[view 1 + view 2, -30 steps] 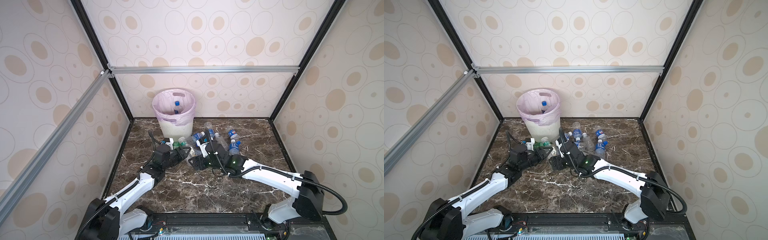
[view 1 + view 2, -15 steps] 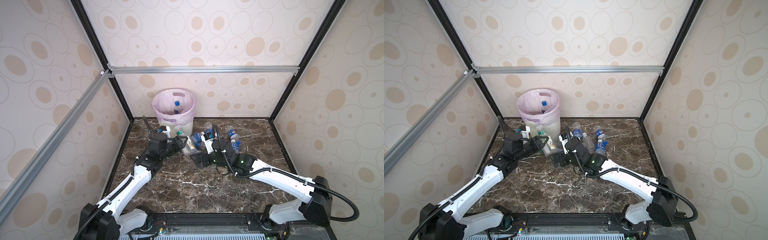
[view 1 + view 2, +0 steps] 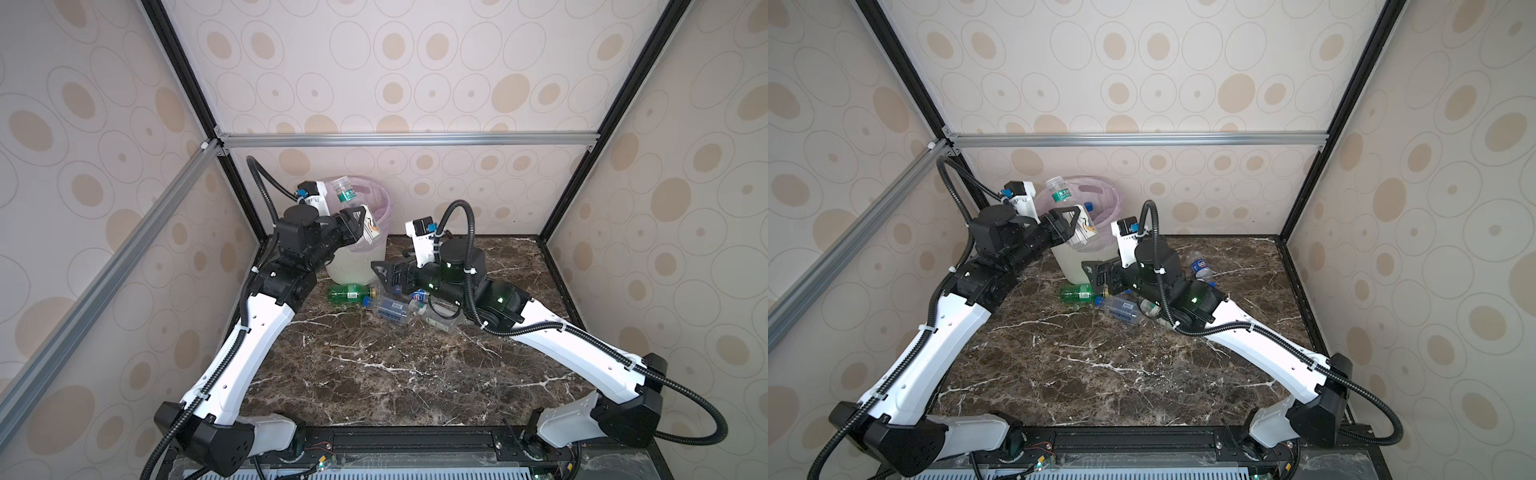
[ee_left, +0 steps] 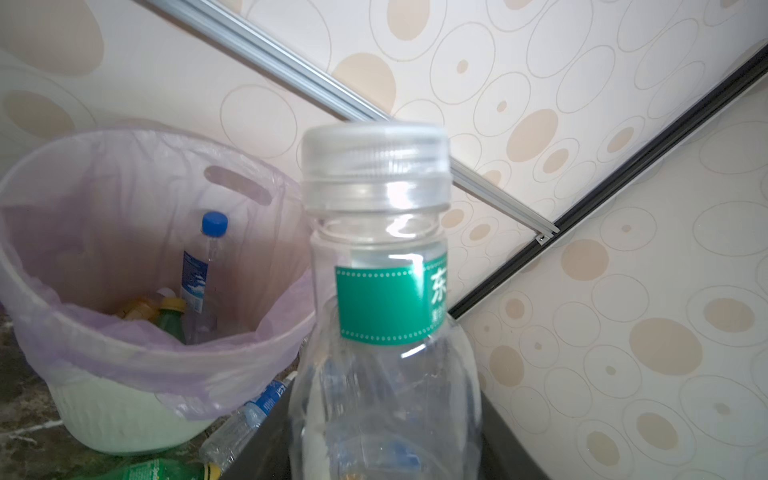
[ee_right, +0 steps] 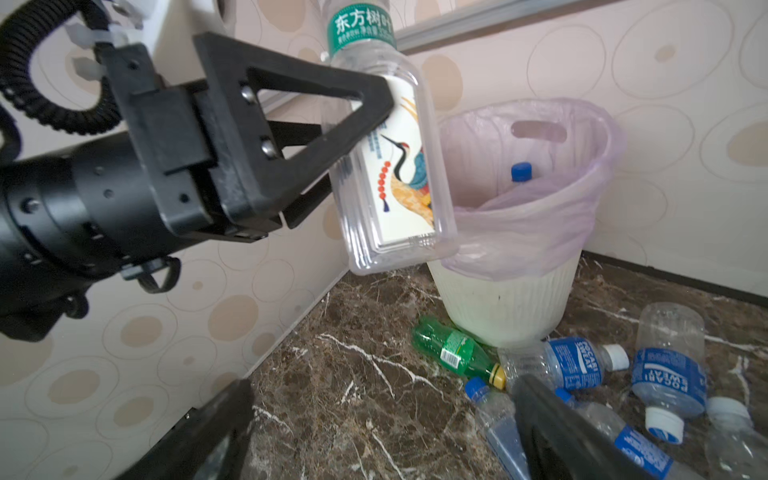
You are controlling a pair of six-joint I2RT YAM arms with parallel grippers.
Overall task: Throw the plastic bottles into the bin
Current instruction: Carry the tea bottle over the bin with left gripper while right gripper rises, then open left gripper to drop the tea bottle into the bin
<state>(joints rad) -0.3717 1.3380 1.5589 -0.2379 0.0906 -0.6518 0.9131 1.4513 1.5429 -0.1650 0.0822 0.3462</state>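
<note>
I will next raise my left gripper and move it outward over the bin's opening point(image 3: 372, 198) point(image 4: 156, 252), which lies beyond it, to release, because the bottom of the bottle hangs below the rim of the bin.
My left gripper point(image 3: 361, 224) point(image 3: 1073, 226) is shut on a clear plastic bottle point(image 3: 349, 199) point(image 4: 386, 332) point(image 5: 390, 166). The bottle has a green neck label and a crane picture, and I hold it cap up at the near-left rim of the bin point(image 3: 353, 266) point(image 3: 1075, 262) point(image 5: 511, 307). The bin is white, ribbed and pink-lined. It holds a blue-capped bottle point(image 4: 199, 266) and others. My right gripper point(image 3: 384, 272) point(image 5: 382, 428) hangs open and empty, well above the table at the front right of the bin. Below it lie a green bottle point(image 3: 349, 293) point(image 5: 453, 349) and several blue-labelled bottles point(image 3: 390, 309) point(image 5: 569, 365).
Another blue-labelled bottle point(image 3: 1200, 266) lies behind the right arm near the back wall. Patterned walls with black frame posts close in the marble table point(image 3: 374, 374) on three sides. An aluminium rail point(image 3: 395, 139) crosses the back above the bin.
The left gripper has risen with the clear bottle from the table up to the bin's rim. The right gripper has opened wide and lifted off the table.
</note>
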